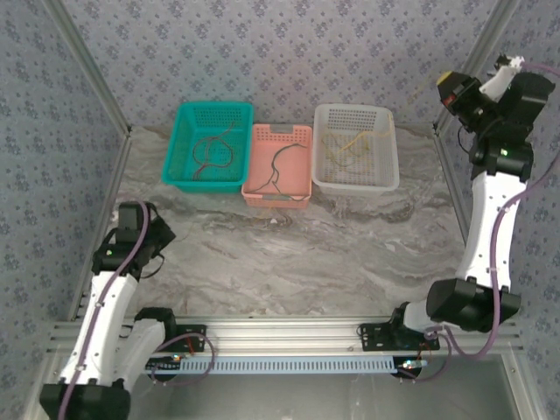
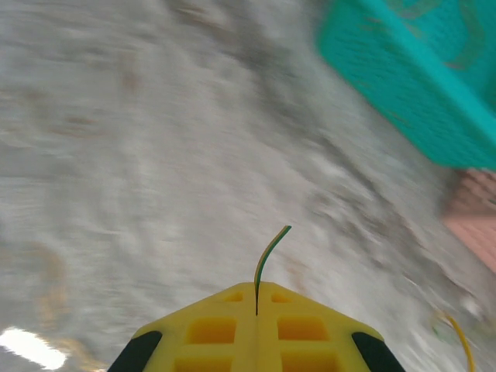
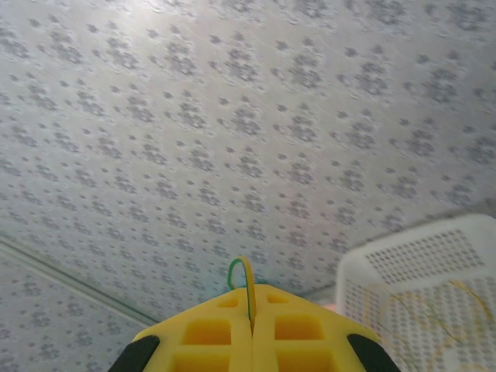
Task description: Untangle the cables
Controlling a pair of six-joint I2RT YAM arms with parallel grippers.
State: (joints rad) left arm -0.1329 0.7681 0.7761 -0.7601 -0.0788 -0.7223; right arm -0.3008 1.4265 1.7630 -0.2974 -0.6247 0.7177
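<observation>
My left gripper should next swing outward and across past the pink basket (image 1: 302, 179), going over it, to let go of the thin green-and-yellow cable.
My left gripper (image 2: 256, 285) is shut on a thin green-and-yellow cable (image 2: 271, 252), whose short end curls up out of the yellow jaws over the marble table. It sits low at the near left (image 1: 140, 227). My right gripper (image 3: 252, 288) is raised high at the far right (image 1: 455, 90) and is shut on a green-and-yellow cable loop (image 3: 242, 273). A reddish-brown cable (image 1: 214, 150) lies in the teal basket (image 1: 179, 144). The pink basket (image 1: 302, 179) holds a dark cable (image 1: 278, 162). Yellow cables (image 1: 350, 140) lie in the white basket (image 1: 389, 153).
The three baskets stand in a row at the back of the marble table (image 1: 297, 254). Patterned walls close in the back and both sides. A metal rail (image 1: 289, 328) runs along the near edge. The left wrist view is motion-blurred, with the teal basket (image 2: 418, 85) at upper right.
</observation>
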